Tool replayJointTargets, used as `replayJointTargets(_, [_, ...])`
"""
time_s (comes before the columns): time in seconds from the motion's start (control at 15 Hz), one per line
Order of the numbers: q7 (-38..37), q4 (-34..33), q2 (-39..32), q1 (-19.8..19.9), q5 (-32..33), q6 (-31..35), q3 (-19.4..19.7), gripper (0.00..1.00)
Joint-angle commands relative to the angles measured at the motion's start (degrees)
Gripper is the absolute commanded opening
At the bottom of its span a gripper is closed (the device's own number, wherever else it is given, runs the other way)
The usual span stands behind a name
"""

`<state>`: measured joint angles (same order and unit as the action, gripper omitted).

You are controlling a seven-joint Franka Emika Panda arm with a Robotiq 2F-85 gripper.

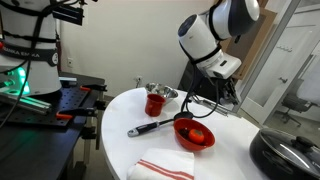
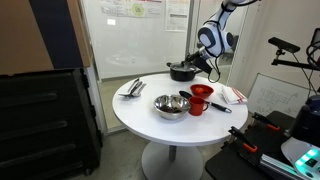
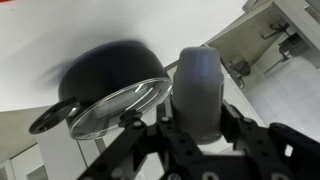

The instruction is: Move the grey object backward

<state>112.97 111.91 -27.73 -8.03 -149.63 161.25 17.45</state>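
Note:
My gripper will turn next and lower the grey object onto the white tabletop, because the object is still hanging above the table.
In the wrist view my gripper [image 3: 200, 128] is shut on the grey object [image 3: 198, 85], a light-grey blocky piece held upright between the fingers. Below it is a black pan with a glass lid [image 3: 110, 95] on the white table [image 3: 60, 40]. In both exterior views the gripper [image 1: 222, 92] [image 2: 205, 60] hangs above the far part of the round table, beside the pan [image 2: 182, 71]. I cannot make out the grey object in those views.
A red cup [image 1: 155, 103] [image 2: 197, 104] and a shiny metal bowl [image 1: 163, 92] [image 2: 171, 106] stand mid-table. A red bowl [image 1: 195, 134] holds a red tomato, with a black long-handled utensil [image 1: 150, 127] beside it. A white striped cloth [image 1: 165, 165] lies at the table edge.

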Motion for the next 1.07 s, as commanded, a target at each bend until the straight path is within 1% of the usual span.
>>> replayJointTargets(0.0, [3.0, -0.7, -3.2, -6.4, 0.3, -6.4, 6.6, 0.19])
replayJointTargets(0.13, [3.1, -1.3, -4.9, -8.9, 0.4, -8.9, 9.2, 0.19])
replayJointTargets(0.33, [5.1, -0.9, -6.6, -11.9, 0.5, -11.6, 11.7, 0.19])
replayJointTargets(0.6, [12.5, 0.9, -9.1, -15.3, 0.6, -13.4, 13.3, 0.19])
replayJointTargets(0.8, [18.9, 2.4, -11.5, -17.1, 0.6, -16.8, 14.2, 0.19])
replayJointTargets(0.87, [24.1, 2.0, -10.3, -11.6, 0.6, -16.4, 8.7, 0.19])
replayJointTargets(1.0, [27.8, 1.4, -11.1, -10.1, 0.5, -17.7, 7.3, 0.19])
